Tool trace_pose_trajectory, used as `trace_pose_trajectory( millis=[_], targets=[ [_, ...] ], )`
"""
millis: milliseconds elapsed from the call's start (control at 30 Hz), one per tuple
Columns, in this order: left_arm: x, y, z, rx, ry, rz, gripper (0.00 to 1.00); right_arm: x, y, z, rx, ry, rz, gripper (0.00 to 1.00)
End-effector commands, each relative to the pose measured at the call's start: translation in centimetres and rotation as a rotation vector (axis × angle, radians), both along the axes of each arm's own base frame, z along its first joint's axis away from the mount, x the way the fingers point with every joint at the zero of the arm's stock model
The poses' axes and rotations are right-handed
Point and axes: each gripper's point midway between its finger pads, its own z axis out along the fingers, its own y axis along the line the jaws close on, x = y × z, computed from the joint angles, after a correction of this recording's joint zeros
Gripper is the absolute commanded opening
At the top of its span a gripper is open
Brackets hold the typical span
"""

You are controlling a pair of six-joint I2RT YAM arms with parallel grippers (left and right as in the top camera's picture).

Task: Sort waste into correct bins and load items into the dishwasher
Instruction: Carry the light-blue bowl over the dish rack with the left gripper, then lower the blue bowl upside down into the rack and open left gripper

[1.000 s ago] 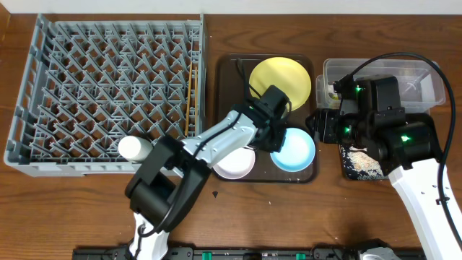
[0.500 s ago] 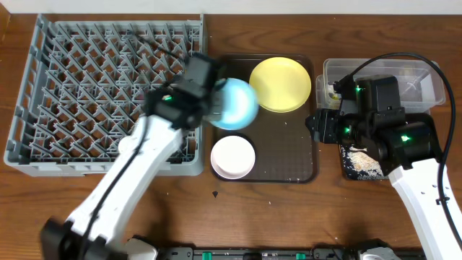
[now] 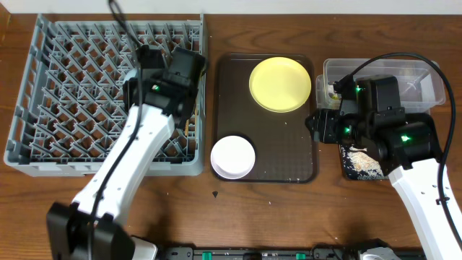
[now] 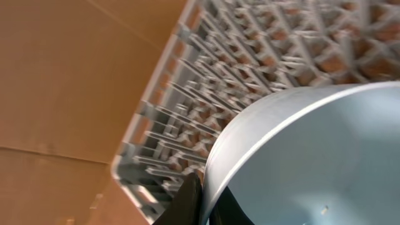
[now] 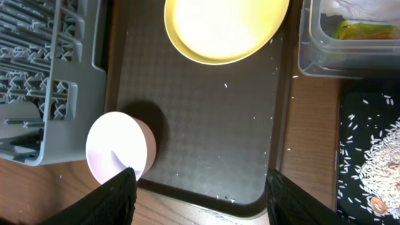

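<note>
My left gripper should lower the light-blue bowl (image 4: 312,156) among the free wires of the grey dish rack (image 4: 242,82) and release the bowl's rim, since those wires stand below the gripper.
My left gripper (image 4: 201,199) is shut on the rim of the light-blue bowl (image 4: 312,156) and holds it over the right part of the grey dish rack (image 3: 72,94). In the overhead view the left arm (image 3: 177,76) hides the bowl. The yellow plate (image 3: 280,84) and the white bowl (image 3: 233,156) sit on the brown serving tray (image 3: 289,162). My right gripper (image 5: 206,200) is open and empty above the tray's right edge. The green-and-orange sachet (image 5: 365,29) and white wrapper (image 5: 356,7) lie in the clear tub (image 3: 426,76). Rice lies in the black tray (image 3: 346,167).
A few rice grains (image 5: 225,84) are scattered on the brown serving tray. The rack's wall (image 5: 94,69) stands right beside the tray's left edge. The tub sits behind the black tray at the far right under my right arm.
My left gripper lifted the light-blue bowl off the brown tray and carried it left over the rack. The right arm has not moved.
</note>
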Motion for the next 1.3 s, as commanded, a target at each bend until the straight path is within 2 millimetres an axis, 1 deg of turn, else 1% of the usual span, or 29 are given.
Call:
trace_pose_trajectory(
  millis=[0,67,167,233,433,600,667,800,900,1067,1200,1267],
  targets=[
    [0.4,1.3,0.4,0.162,0.008,0.057,0.07,0.2,-0.1,0.0,0.001,0.000,0.003,0.64],
    [0.8,1.4,-0.5,0.221,0.043,0.067,0.07,0.2,-0.1,0.0,0.002,-0.002,0.003,0.64],
    [1.5,1.8,-0.8,0.350,0.055,0.097,0.08,0.2,-0.1,0.0,0.002,-0.002,0.004,0.64],
    [2.0,1.7,-1.3,0.399,0.052,0.108,0.07,0.2,-0.1,0.0,0.002,-0.002,0.003,0.64],
    [3.0,1.4,-4.1,0.419,0.111,0.094,0.07,0.2,-0.1,0.0,0.002,-0.002,0.003,0.64],
    [3.3,1.2,-5.8,0.427,0.155,0.082,0.07,0.2,-0.1,0.0,0.001,-0.002,0.003,0.64],
    [3.3,0.6,-6.2,0.406,0.163,0.064,0.07,0.2,-0.1,0.0,0.002,-0.002,0.004,0.64],
    [3.4,-1.0,-6.2,0.408,0.154,0.024,0.08,0.2,-0.1,0.0,0.002,-0.003,0.003,0.65],
    [3.3,-1.4,-5.8,0.436,0.148,0.016,0.07,0.2,-0.1,0.0,0.002,-0.002,0.003,0.64],
    [3.1,-0.3,-4.0,0.535,0.137,0.052,0.08,0.2,-0.1,0.0,0.001,0.000,0.004,0.65],
    [3.0,1.0,-4.0,0.534,0.141,0.087,0.08,0.2,-0.1,0.0,0.001,0.000,0.003,0.65],
    [3.0,1.3,-4.0,0.529,0.133,0.098,0.07,0.1,-0.1,0.0,0.001,0.000,0.004,0.65]
  ],
)
